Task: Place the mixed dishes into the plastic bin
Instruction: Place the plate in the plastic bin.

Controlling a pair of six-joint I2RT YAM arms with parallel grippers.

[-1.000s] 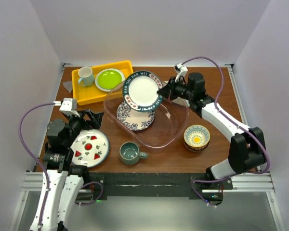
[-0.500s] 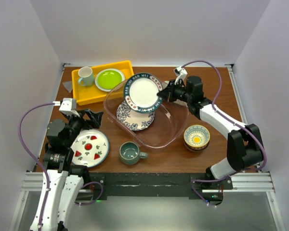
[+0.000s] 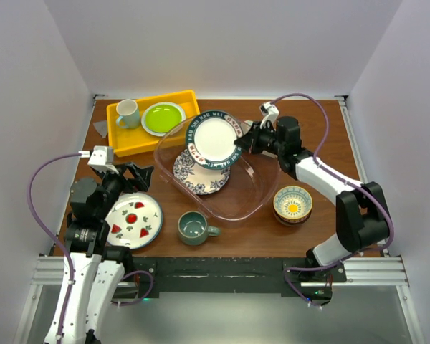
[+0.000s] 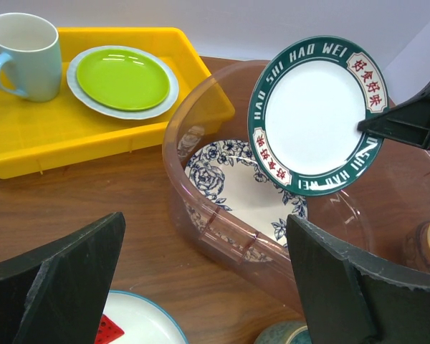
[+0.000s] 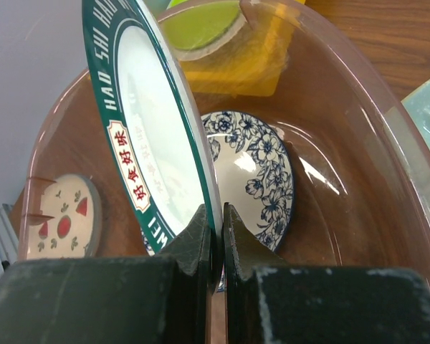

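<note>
The robot's right gripper will next go down into the bin (image 3: pixel 261 197) toward the blue floral plate (image 3: pixel 201 179), because the white plate it is pinching still hangs tilted above that plate.
My right gripper (image 3: pixel 238 141) is shut on the rim of a white plate with a dark green lettered border (image 3: pixel 213 138). It holds the plate tilted on edge over the clear pink-tinted bin (image 3: pixel 261 197); the right wrist view shows the jaws (image 5: pixel 216 215) pinching the rim. A blue floral plate (image 3: pixel 201 179) lies in the bin. My left gripper (image 3: pixel 132 172) is open and empty, above a white plate with red fruit marks (image 3: pixel 132 221). A grey-green mug (image 3: pixel 193 228) stands in front of the bin. Stacked patterned bowls, yellow inside (image 3: pixel 292 204), sit to the right.
A yellow tray (image 3: pixel 122 136) at the back left holds a lime-green plate (image 3: pixel 163 117) and a pale mug (image 3: pixel 127 112). White walls close in the wooden table on three sides. A pale-green edge (image 5: pixel 428 107) shows beyond the bin's right side.
My right arm has shifted slightly, with the green-rimmed plate staying tilted over the bin. The left arm and the other dishes have not moved.
</note>
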